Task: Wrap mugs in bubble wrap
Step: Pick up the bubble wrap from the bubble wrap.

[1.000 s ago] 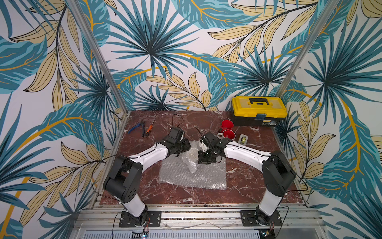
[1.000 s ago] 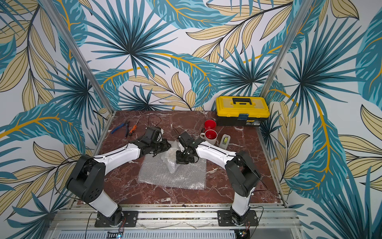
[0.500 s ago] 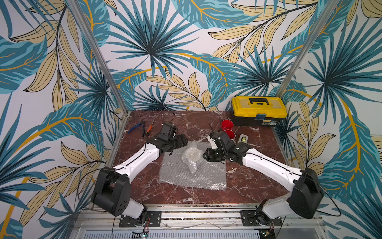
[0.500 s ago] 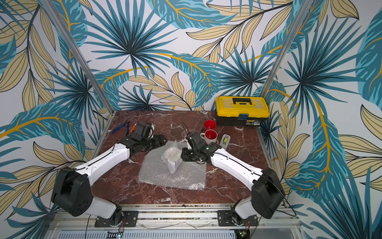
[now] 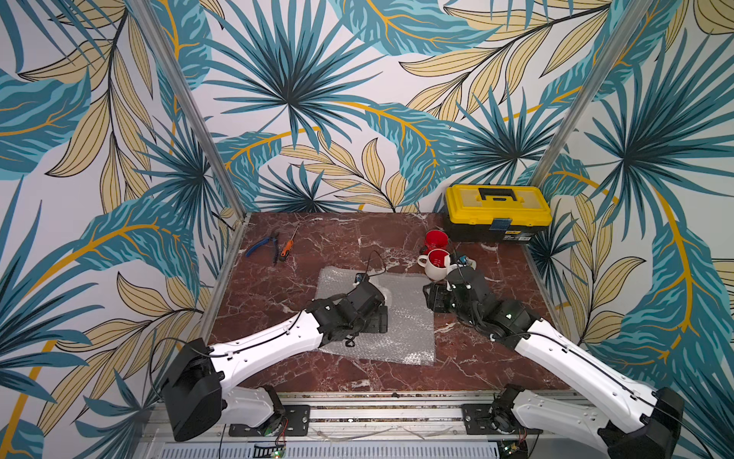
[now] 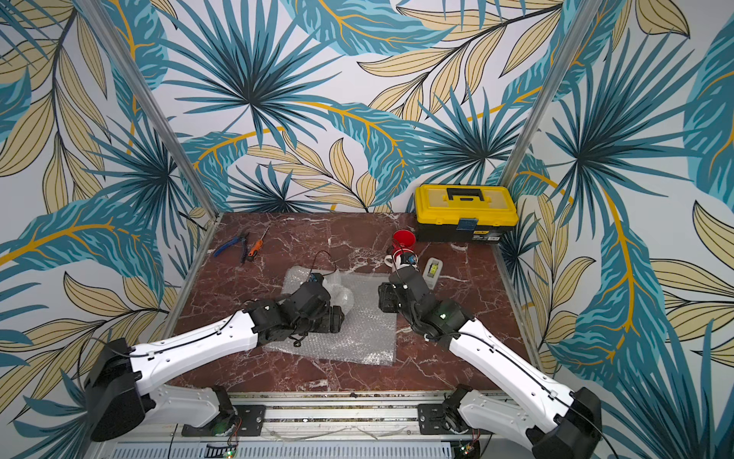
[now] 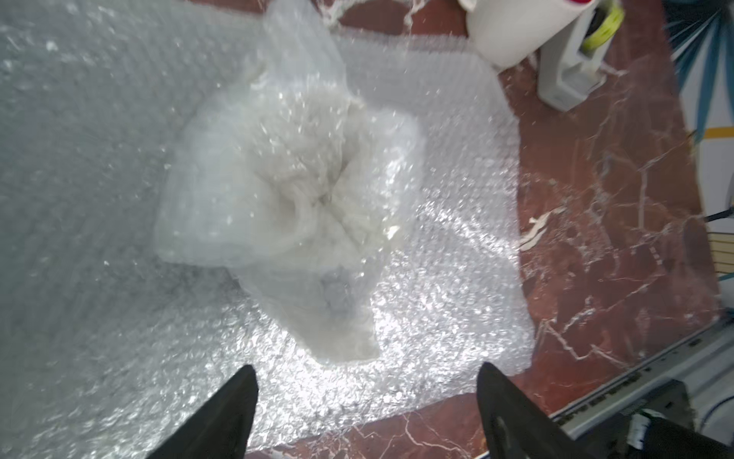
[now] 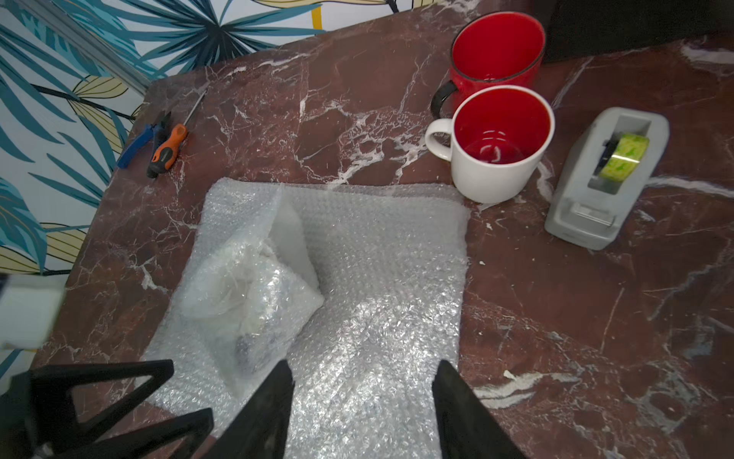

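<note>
My left gripper will go down and outward onto the bundle's near side and close there, since that side faces my open, empty fingers.
A flat sheet of bubble wrap (image 5: 409,330) (image 8: 377,278) lies mid-table. On it rests a crumpled bubble-wrap bundle (image 7: 286,198) (image 8: 254,294) (image 6: 341,294) with a greyish shape faintly showing inside. My left gripper (image 7: 367,367) (image 6: 333,318) hovers open just short of the bundle, nothing between its fingers. My right gripper (image 8: 364,363) (image 5: 433,298) is open over the sheet's right part, apart from the bundle. An all-red mug (image 5: 436,239) (image 8: 496,51) and a white mug with red inside (image 5: 437,264) (image 8: 496,151) stand upright beyond the sheet's far right corner.
A grey tape dispenser (image 8: 603,179) (image 6: 432,272) sits right of the white mug. A yellow toolbox (image 5: 498,212) stands at the back right. Blue pliers (image 5: 262,246) and an orange screwdriver (image 5: 286,248) lie at the back left. Walls enclose three sides.
Both grippers opened and drew away from the bundle, then the left one moved toward the front. The bundle now rests on the sheet by itself.
</note>
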You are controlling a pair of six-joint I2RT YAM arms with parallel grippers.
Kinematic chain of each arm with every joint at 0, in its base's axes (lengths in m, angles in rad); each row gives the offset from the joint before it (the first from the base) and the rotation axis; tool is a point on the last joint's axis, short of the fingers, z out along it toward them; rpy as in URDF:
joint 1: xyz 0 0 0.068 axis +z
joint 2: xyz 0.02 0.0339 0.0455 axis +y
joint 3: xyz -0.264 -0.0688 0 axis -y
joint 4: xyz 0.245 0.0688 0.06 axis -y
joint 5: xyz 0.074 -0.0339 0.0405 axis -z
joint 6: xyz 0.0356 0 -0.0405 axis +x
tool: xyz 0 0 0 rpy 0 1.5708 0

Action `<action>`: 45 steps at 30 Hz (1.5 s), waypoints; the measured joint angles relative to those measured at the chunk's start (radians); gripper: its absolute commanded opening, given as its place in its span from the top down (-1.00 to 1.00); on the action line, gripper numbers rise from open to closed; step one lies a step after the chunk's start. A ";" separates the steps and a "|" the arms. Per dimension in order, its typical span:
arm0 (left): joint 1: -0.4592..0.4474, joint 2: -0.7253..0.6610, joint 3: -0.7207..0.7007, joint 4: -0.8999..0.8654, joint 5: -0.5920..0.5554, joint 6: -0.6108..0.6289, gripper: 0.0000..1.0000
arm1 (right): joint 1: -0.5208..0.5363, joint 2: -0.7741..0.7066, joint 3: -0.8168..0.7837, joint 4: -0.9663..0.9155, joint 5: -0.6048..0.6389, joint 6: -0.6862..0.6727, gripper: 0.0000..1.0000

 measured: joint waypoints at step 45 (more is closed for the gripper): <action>0.163 0.232 0.208 -0.048 -0.097 0.269 1.00 | -0.006 -0.074 -0.057 -0.037 0.037 -0.023 -0.09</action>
